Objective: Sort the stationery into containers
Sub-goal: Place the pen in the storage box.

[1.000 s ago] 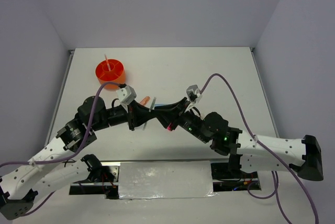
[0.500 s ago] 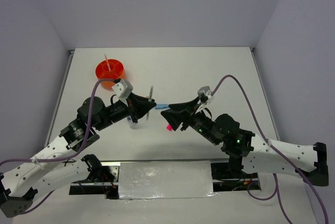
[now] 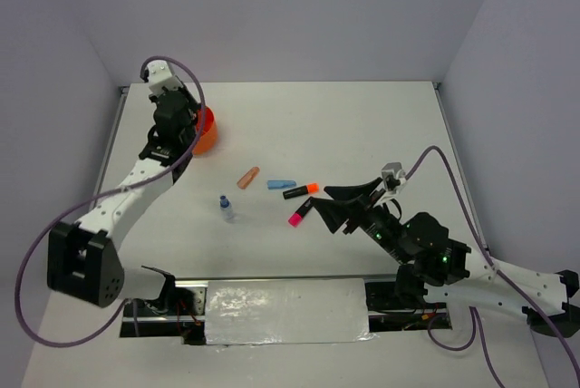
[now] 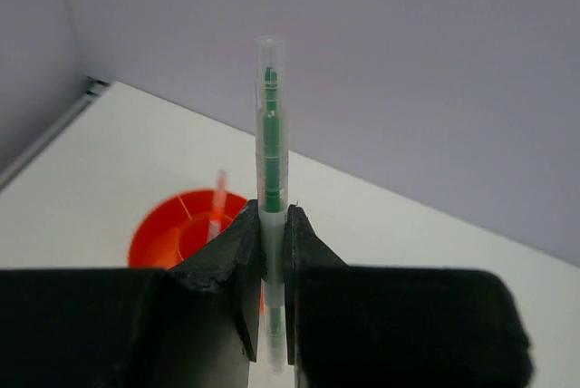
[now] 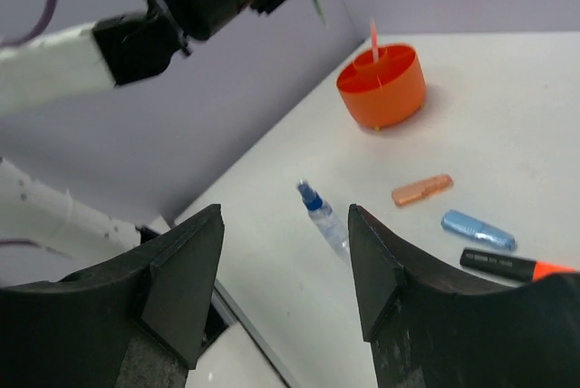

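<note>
The left gripper next needs to move the green pen over the inner cup of the orange organiser, then lower it next to the orange pen (image 5: pixel 372 40).
My left gripper (image 4: pixel 271 252) is shut on a clear pen with a green core (image 4: pixel 270 143), held upright above the orange organiser (image 4: pixel 186 234). In the top view the left arm covers part of the organiser (image 3: pixel 207 131) at the far left. An orange pen (image 5: pixel 372 40) stands in the organiser (image 5: pixel 382 89). My right gripper (image 5: pixel 285 243) is open and empty, raised at the near right (image 3: pixel 337 205). On the table lie a salmon piece (image 3: pixel 247 177), a light-blue piece (image 3: pixel 281 184), an orange-capped highlighter (image 3: pixel 301 190), a pink-capped highlighter (image 3: pixel 297 216) and a blue-capped clear bottle (image 3: pixel 226 208).
Grey walls close in the white table (image 3: pixel 362 125) at the back and both sides. A metal rail (image 3: pixel 285 311) runs along the near edge between the arm bases. A purple cable (image 3: pixel 426 157) arcs over the right arm.
My left arm has swung from the table's middle to the far left with the green pen and now stands over the organiser. My right arm has drawn back toward the near right, empty.
</note>
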You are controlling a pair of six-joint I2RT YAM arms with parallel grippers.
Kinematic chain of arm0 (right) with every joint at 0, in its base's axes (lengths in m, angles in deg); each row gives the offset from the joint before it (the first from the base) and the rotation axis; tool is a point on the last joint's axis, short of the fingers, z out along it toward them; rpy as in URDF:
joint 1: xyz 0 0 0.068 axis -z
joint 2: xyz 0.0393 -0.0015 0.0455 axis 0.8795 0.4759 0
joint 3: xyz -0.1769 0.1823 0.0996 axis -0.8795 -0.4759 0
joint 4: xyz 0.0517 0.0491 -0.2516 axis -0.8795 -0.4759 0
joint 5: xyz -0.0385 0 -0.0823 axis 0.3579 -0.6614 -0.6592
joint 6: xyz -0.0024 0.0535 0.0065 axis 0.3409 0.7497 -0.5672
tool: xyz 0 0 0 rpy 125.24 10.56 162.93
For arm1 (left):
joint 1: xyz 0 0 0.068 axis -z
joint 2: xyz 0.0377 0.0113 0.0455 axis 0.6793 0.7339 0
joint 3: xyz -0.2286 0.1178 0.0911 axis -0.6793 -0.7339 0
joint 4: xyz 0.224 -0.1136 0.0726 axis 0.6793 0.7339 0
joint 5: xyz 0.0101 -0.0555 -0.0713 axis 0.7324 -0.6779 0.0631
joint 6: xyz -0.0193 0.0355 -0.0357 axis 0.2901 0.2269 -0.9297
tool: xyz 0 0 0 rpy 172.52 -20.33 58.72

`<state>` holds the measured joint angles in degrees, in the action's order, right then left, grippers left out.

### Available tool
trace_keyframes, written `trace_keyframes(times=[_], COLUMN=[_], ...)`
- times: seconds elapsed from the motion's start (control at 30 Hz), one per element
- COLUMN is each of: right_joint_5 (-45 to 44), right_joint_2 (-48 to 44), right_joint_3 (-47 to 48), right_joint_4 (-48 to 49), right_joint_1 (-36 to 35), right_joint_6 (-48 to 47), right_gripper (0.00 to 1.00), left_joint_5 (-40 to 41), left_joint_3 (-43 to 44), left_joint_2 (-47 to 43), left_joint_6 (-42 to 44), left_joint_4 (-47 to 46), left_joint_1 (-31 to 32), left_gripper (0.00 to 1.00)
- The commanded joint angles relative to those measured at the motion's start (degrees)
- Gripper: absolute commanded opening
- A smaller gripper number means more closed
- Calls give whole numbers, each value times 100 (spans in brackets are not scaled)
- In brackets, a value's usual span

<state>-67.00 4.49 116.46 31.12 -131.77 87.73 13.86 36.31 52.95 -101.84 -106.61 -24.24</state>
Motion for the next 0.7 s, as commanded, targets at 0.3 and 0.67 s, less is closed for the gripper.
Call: trace_keyframes(times=[0.3,0.67], right_joint_5=[424,530], right_joint_2=[68,-81], right_joint_3=[-356,-128], right_joint_4=[-243,-305], right_joint_1=[14,85], right_joint_6=[-114,-589], right_gripper=[67,72], left_joint_5=[208,235], left_joint_3=[326,143], left_joint_2=[1834,2986], left_joint_6=[480,568], left_joint_4=[-3460,-4400], left_joint_1=[-861,-1002], left_gripper=[2,7])
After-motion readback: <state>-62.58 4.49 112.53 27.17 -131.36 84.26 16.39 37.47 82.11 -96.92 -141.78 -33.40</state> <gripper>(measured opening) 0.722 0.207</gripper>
